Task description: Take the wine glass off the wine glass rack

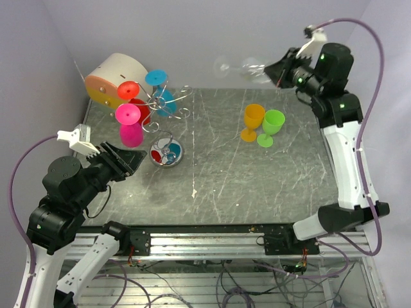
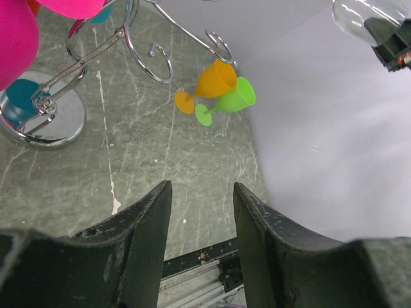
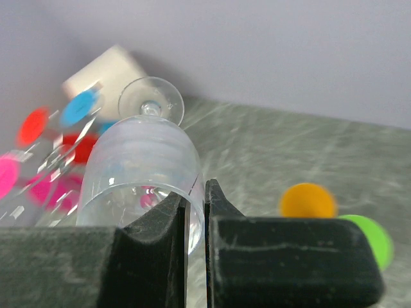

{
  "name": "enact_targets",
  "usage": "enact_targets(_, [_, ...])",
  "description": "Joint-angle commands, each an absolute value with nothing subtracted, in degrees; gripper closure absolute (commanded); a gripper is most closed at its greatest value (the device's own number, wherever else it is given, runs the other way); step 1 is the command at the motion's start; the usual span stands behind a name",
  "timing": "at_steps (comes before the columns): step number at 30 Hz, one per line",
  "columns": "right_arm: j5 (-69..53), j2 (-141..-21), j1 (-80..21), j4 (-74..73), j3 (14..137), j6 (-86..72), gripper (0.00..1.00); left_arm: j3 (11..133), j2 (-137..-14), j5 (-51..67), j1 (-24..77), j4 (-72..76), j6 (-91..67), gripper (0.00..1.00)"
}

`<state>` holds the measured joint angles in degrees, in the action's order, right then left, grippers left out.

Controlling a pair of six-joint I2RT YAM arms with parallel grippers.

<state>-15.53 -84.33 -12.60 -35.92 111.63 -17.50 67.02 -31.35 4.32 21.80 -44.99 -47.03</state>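
The bare tabletop (image 1: 292,127) beside the green glass is lower and further right than my right gripper, which next needs to move over it, lower, tip the wine glass upright and release it there.
The silver wire wine glass rack (image 1: 168,102) stands at the back left on its round chrome base (image 1: 166,153), with pink (image 1: 130,125), red and blue glasses hanging from its arms. My right gripper (image 1: 275,72) is shut on the rim of a clear wine glass (image 1: 243,67), holding it on its side, high above the back of the table and away from the rack. In the right wrist view one finger is inside the bowl (image 3: 138,173) and one outside. My left gripper (image 1: 131,160) is open and empty, next to the rack base (image 2: 40,117).
An orange glass (image 1: 252,121) and a green glass (image 1: 271,126) stand together at the back right. A beige drum with an orange face (image 1: 113,78) lies behind the rack. White walls close in on the left, back and right.
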Motion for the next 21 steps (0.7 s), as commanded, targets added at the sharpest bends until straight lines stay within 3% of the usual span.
enact_targets(1, [5.28,-93.87,-6.77,-39.70,119.23,-18.20,1.00,68.36,-31.63,3.57,21.71,-44.57,-45.35,0.47])
enact_targets(5, [16.78,-103.23,-2.08,-46.29,125.46,-15.86,1.00,68.49,-31.31,3.26,21.73,-44.77,-44.45,0.48])
enact_targets(11, [15.42,-110.36,6.53,-51.08,125.34,-14.90,1.00,68.44,-30.61,2.32,21.71,-46.07,-42.85,0.48])
enact_targets(21, [17.83,-117.85,6.62,-59.51,125.70,-10.80,1.00,63.79,-29.31,4.90,21.67,-44.35,-42.95,0.49])
